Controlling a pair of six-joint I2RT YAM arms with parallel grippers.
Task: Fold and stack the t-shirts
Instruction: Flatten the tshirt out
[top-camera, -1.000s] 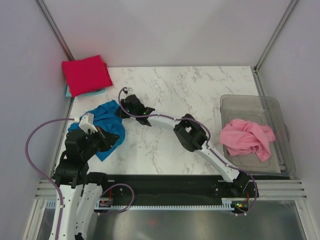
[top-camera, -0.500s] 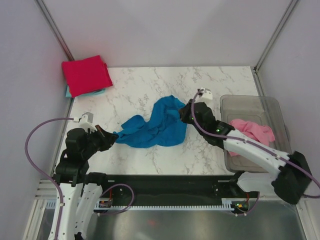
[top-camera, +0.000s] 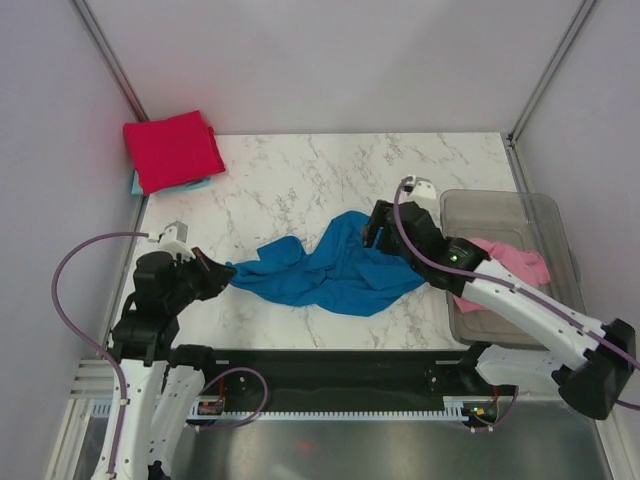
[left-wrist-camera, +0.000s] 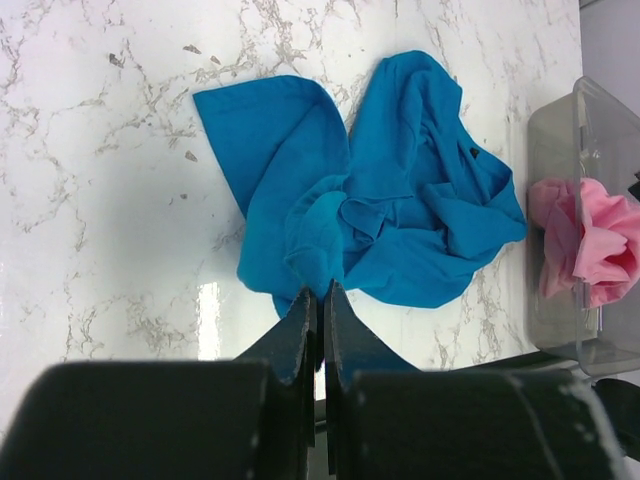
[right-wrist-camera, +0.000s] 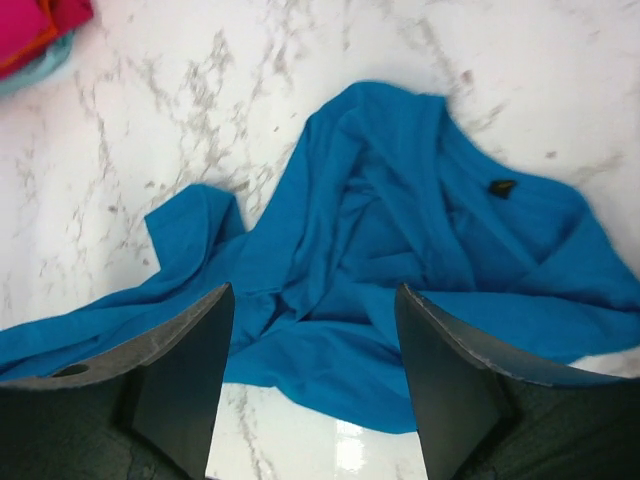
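Note:
The robot's right gripper needs to move down next, to the left in the top view, onto the hem corner at the shirt's middle (top-camera: 327, 270) (right-wrist-camera: 281, 289), because that hem corner is on top.
A bright blue t-shirt (top-camera: 335, 270) lies crumpled and stretched across the middle of the marble table. My left gripper (top-camera: 222, 272) is shut on its left end, the cloth (left-wrist-camera: 330, 240) pinched between the jaws (left-wrist-camera: 322, 295). My right gripper (top-camera: 378, 225) hangs open just above the shirt's right part (right-wrist-camera: 400, 250), holding nothing. A crimson red t-shirt (top-camera: 172, 148) lies folded at the back left on a pale teal one (top-camera: 190, 184) that peeks out under it. A pink t-shirt (top-camera: 510, 262) lies bunched in the tub.
A clear plastic tub (top-camera: 500, 205) stands at the table's right edge, also seen in the left wrist view (left-wrist-camera: 560, 130). Metal frame posts rise at the back corners. A black rail (top-camera: 330, 365) runs along the near edge between the arm bases.
The right gripper dragged the blue shirt rightward across the table, then opened and let it drop. The shirt now lies spread lower and flatter. The left gripper kept its hold.

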